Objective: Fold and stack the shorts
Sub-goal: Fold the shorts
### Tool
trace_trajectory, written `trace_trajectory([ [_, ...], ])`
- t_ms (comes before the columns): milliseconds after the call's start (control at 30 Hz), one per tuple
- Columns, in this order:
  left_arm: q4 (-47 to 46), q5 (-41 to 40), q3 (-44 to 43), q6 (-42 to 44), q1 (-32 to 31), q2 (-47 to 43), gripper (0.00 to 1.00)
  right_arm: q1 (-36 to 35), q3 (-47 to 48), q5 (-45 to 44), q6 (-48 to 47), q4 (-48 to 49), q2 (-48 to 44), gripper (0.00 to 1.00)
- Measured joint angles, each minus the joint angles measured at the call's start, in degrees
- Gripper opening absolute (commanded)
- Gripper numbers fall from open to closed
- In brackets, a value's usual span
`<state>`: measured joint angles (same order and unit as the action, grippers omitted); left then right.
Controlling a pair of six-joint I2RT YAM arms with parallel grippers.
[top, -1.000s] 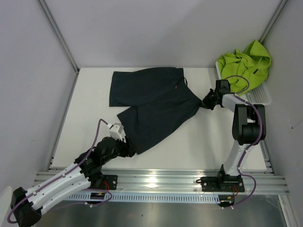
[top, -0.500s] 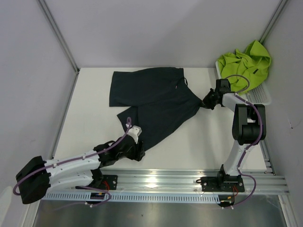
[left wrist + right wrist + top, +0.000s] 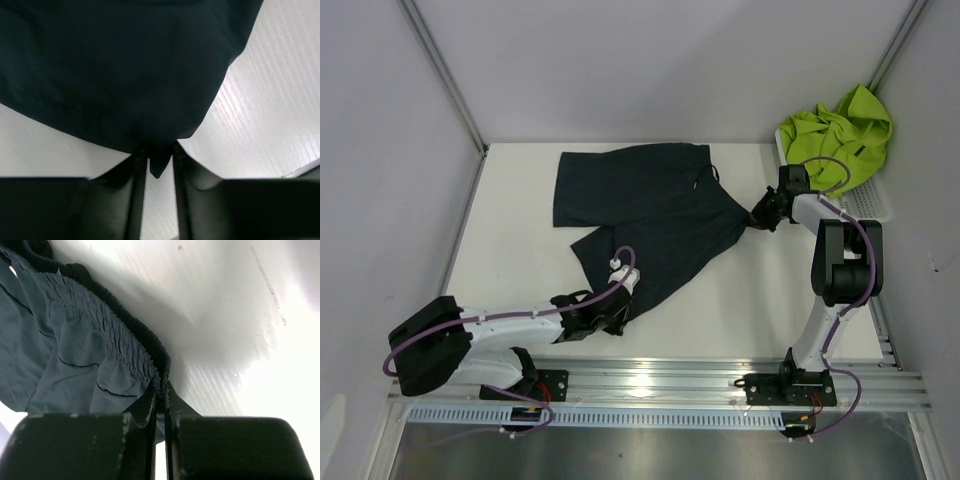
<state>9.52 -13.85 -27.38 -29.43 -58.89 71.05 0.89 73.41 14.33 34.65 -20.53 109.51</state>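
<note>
I should next lift the waistband's elastic outward over the waistband's far end [image 3: 706, 153] with my right gripper, lower it and let go, because the shorts are still spread out and that end lies outward.
The dark shorts [image 3: 650, 210] lie spread on the white table, waistband to the right and two legs to the left. My right gripper [image 3: 757, 217] is shut on the gathered waistband [image 3: 150, 347] at its right end, the elastic pinched between the tips [image 3: 160, 390]. My left gripper [image 3: 618, 312] sits low at the near leg's front hem. In the left wrist view its jaws [image 3: 159, 155] stand narrow, closed on a corner of dark fabric [image 3: 125, 75]. The lime green shorts [image 3: 835, 135] lie bunched on the white basket at the far right.
The white mesh basket [image 3: 872, 207] stands against the right wall beside the right arm. A metal rail [image 3: 660, 385] runs along the table's near edge. Grey walls enclose the table on the left, back and right.
My left arm has stretched out to the right along the near hem, and its jaws have narrowed onto the leg corner. The right gripper holds as before.
</note>
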Motion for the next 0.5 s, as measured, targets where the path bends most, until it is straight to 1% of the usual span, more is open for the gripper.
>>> trace_trajectory([
  [33,-0.1,-0.3,-0.5,0.1,-0.3,1.0,0.10,0.1,0.2,-0.2,-0.2,-0.5,0.0,0.00],
  [67,-0.2,-0.6,-1.0,0.1,-0.5,1.7,0.03,0.1,0.4,-0.5,-0.4,-1.0,0.0,0.00],
  [100,-0.5,-0.9,-1.4,0.3,-0.7,2.6,0.00,0.2,0.5,-0.6,-0.6,-1.5,0.0,0.00],
  [300,-0.6,0.4,-2.9,1.4,-3.1,4.0,0.00,0.4,1.6,-2.1,-2.0,-6.1,-0.2,0.00],
  [400,0.9,2.3,-3.0,1.5,-6.0,2.9,0.00,1.2,1.4,-2.7,-2.5,-8.5,-1.2,0.00],
  [500,2.9,4.2,-4.2,1.3,-10.5,1.1,0.00,3.0,0.0,-3.6,-3.0,-10.7,-4.7,0.00],
])
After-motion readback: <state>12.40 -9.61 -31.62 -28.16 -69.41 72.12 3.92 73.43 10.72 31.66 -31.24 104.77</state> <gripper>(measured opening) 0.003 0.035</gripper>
